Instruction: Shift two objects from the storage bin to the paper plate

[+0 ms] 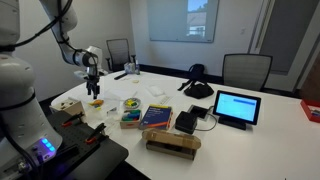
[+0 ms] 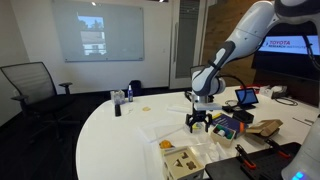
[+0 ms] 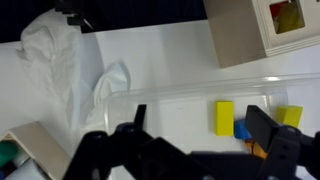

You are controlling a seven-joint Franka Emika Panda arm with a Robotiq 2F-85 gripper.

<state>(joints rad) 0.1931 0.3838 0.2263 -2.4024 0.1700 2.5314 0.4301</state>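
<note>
Next, before closing, my gripper lowers into the storage bin (image 3: 200,92) and shifts toward the right in the wrist view onto the yellow block. The block lies off-center between my fingers.
In the wrist view a clear plastic storage bin (image 3: 200,92) lies on the white table. It holds a yellow block (image 3: 224,116), a blue block (image 3: 243,129), another yellow block (image 3: 291,116) and something orange, partly hidden by a finger. My gripper (image 3: 200,140) is open and empty, hanging just above the bin with one finger on each side of the yellow block. It also shows in both exterior views (image 1: 93,88) (image 2: 198,119), pointing down over the table. I can make out the paper plate on the white table, with yellow and green pieces on it.
A tan box (image 3: 245,30) (image 2: 182,160) with red and yellow items stands beside the bin. Crumpled white paper (image 3: 50,50) lies nearby. A blue book (image 1: 157,115), a cardboard box (image 1: 172,143), a tablet (image 1: 237,107) and office chairs (image 1: 246,68) surround the work area.
</note>
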